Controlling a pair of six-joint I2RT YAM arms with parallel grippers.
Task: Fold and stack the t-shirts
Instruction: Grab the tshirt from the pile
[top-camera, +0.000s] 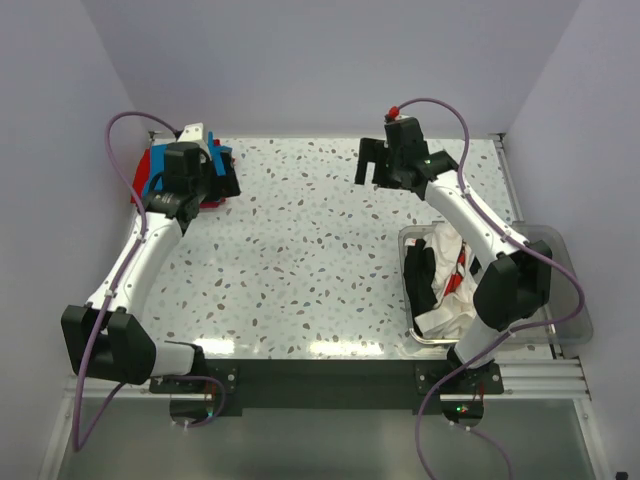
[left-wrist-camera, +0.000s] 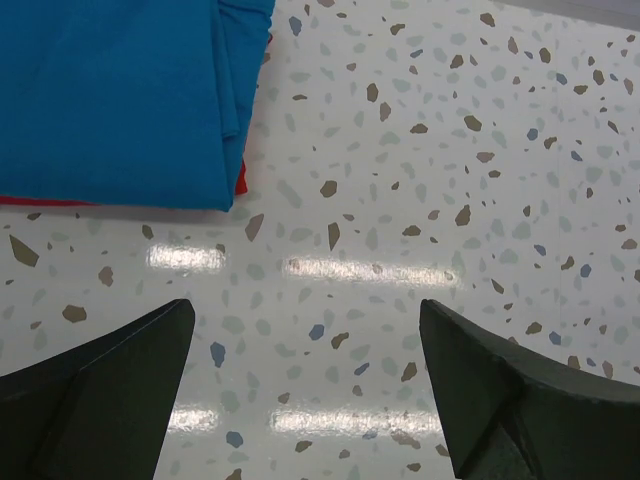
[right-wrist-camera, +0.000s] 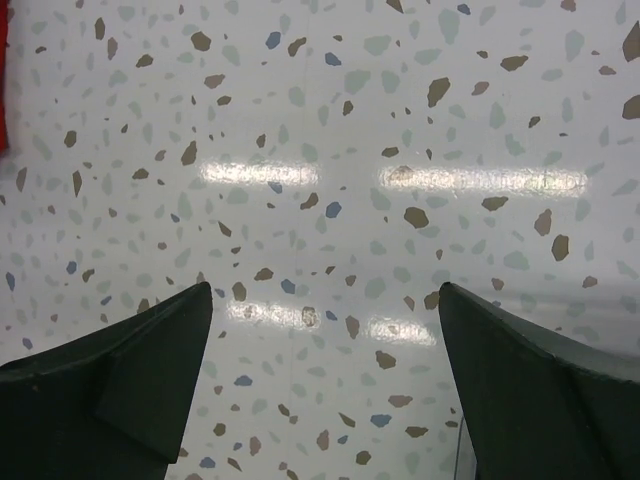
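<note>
My right gripper will next move back toward the bin and go down to the black t-shirt (top-camera: 420, 287), since it lies uncovered along the bin's side beside the white t-shirts.
A folded bright blue t-shirt (top-camera: 156, 168) lies on a red t-shirt (top-camera: 140, 192) at the table's far left. In the left wrist view the blue t-shirt (left-wrist-camera: 120, 90) fills the upper left, with a red edge (left-wrist-camera: 242, 178) under it. My left gripper (top-camera: 222, 180) is open and empty, just right of this stack; it (left-wrist-camera: 307, 308) is over bare table. My right gripper (top-camera: 372, 168) is open and empty over the far middle of the table, and its wrist view shows (right-wrist-camera: 325, 290) mostly tabletop. White t-shirts with red marks (top-camera: 455, 258) and a black t-shirt (top-camera: 422, 275) lie crumpled in the bin.
The clear plastic bin (top-camera: 572, 295) stands at the near right, beside the right arm's base. The speckled table (top-camera: 300, 260) spans the middle. White walls close the far and side edges. A red sliver (right-wrist-camera: 3, 100) shows at the right wrist view's left edge.
</note>
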